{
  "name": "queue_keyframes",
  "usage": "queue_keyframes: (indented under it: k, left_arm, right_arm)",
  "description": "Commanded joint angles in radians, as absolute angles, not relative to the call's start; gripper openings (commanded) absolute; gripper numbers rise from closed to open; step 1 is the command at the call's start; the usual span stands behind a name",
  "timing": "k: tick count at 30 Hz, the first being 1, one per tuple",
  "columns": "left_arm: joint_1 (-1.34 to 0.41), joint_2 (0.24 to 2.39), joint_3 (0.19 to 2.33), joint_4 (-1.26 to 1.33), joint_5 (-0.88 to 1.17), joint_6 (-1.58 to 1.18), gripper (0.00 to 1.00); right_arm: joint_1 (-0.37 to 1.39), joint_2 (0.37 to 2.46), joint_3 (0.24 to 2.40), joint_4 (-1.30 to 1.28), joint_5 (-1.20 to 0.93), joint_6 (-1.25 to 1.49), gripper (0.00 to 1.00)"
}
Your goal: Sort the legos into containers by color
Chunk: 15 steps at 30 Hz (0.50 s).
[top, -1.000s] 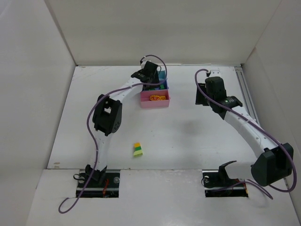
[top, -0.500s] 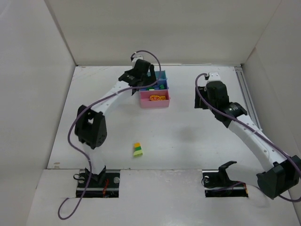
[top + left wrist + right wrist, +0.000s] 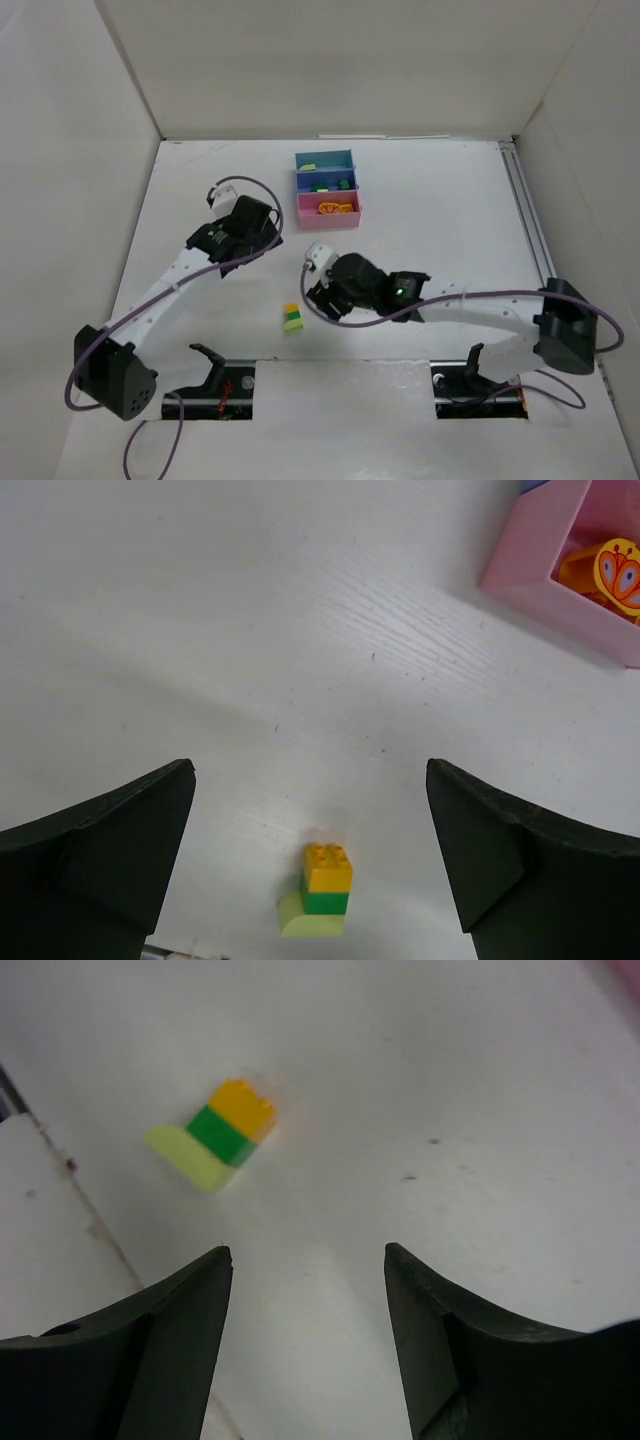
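The stack lies slanted to my fingers, so my right gripper needs to turn next while it lowers to the left in the top view around the orange brick (image 3: 292,309) (image 3: 241,1110).
A small stack of legos (image 3: 293,318), orange on dark green on light green, lies on the white table near the front. It also shows in the left wrist view (image 3: 322,892) and the right wrist view (image 3: 215,1132). The teal tray (image 3: 345,156), blue tray (image 3: 300,180) and pink tray (image 3: 329,222) stand joined at the back, with small bricks inside. My left gripper (image 3: 252,232) (image 3: 310,770) is open and empty, above the table between trays and stack. My right gripper (image 3: 322,295) (image 3: 308,1250) is open and empty, just right of the stack.
The pink tray's corner (image 3: 520,575) with orange pieces (image 3: 600,570) shows in the left wrist view. White walls enclose the table on three sides. A metal rail (image 3: 525,210) runs along the right edge. The table's front edge (image 3: 80,1210) lies close to the stack.
My left arm has drawn back from the trays toward the near left. My right arm has swung from the far right down to the middle, beside the stack.
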<state>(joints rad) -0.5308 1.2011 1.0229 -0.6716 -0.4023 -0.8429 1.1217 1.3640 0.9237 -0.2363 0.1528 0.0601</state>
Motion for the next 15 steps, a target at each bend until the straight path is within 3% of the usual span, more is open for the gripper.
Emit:
queue_keyframes:
  k: [1, 6, 15]
  left_arm:
    - [-0.537, 1.063, 0.999, -0.741, -0.425, -0.911, 1.00]
    - [-0.537, 0.950, 0.967, -0.776, -0.414, -0.945, 1.00]
    - [-0.537, 0.792, 0.917, -0.796, -0.480, -0.980, 1.00]
  right_arm:
    - [1.207, 1.474, 0.986, -0.137, 0.132, 0.121, 0.68]
    - [1.220, 1.708, 1.207, -0.335, 0.337, 0.562, 0.70]
    - [1.229, 1.927, 1.422, -0.429, 0.313, 0.672, 0.70]
